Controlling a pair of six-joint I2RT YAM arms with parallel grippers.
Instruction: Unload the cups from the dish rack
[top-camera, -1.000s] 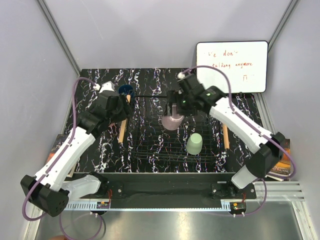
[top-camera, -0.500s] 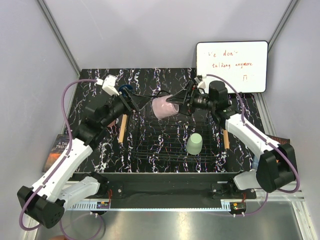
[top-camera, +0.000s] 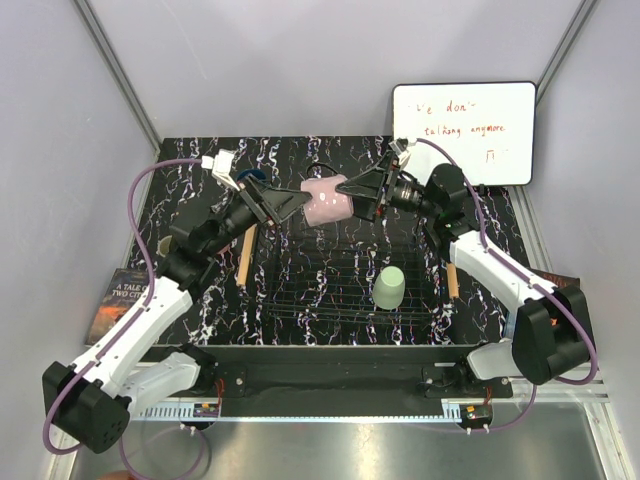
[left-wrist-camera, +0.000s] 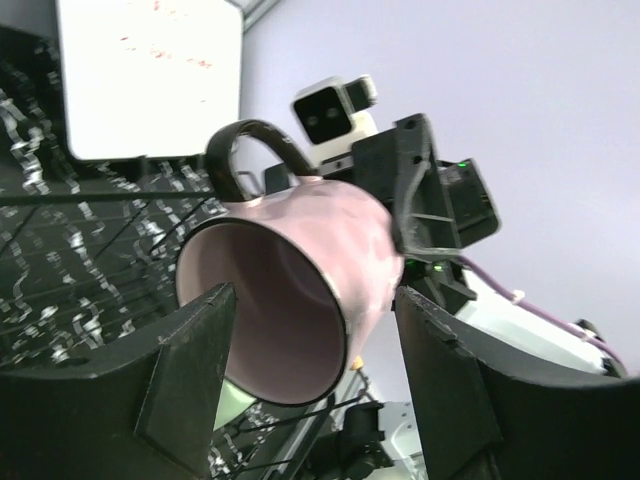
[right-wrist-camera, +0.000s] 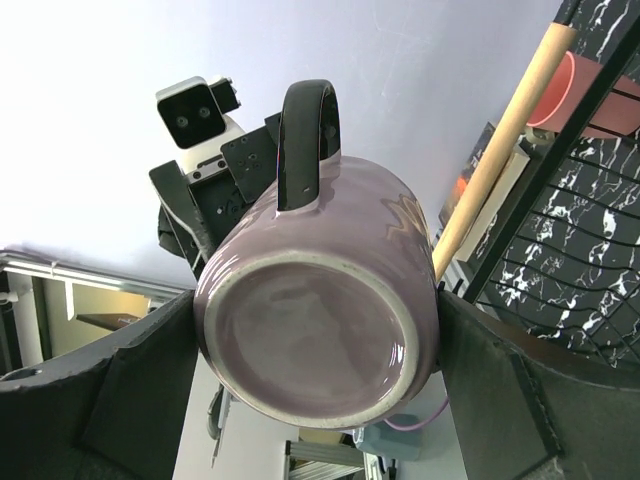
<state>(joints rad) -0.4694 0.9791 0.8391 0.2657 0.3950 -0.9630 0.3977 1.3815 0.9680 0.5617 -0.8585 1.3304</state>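
My left gripper will next move back and across onto the mauve cup's near rim (top-camera: 309, 221) (left-wrist-camera: 341, 325), with one finger inside, because the cup is to its right in the top view.
A mauve cup (top-camera: 325, 200) with a black handle hangs on its side above the dish rack (top-camera: 340, 300). My right gripper (top-camera: 352, 196) is shut on its base end, seen from below as the cup (right-wrist-camera: 320, 320) fills the space between that gripper's (right-wrist-camera: 315, 370) two fingers. My left gripper (top-camera: 298, 206) faces it from the left, open. In the left wrist view its gripper (left-wrist-camera: 312, 305) flanks the cup's mouth (left-wrist-camera: 290, 300), with a gap showing at the right finger. A mint green cup (top-camera: 389, 287) stands upside down in the rack.
A whiteboard (top-camera: 463, 132) leans at the back right. The rack's wooden bars (top-camera: 244, 262) run along both sides. A dark blue cup (top-camera: 251, 178) peeks out behind the left arm. A pink cup (right-wrist-camera: 572, 88) shows beyond the bar. Books (top-camera: 118, 298) lie at the table's sides.
The right gripper lifted the mauve cup off the rack, tipped it sideways and carried it left. The left gripper swung in from the left until its fingers reached the cup's mouth.
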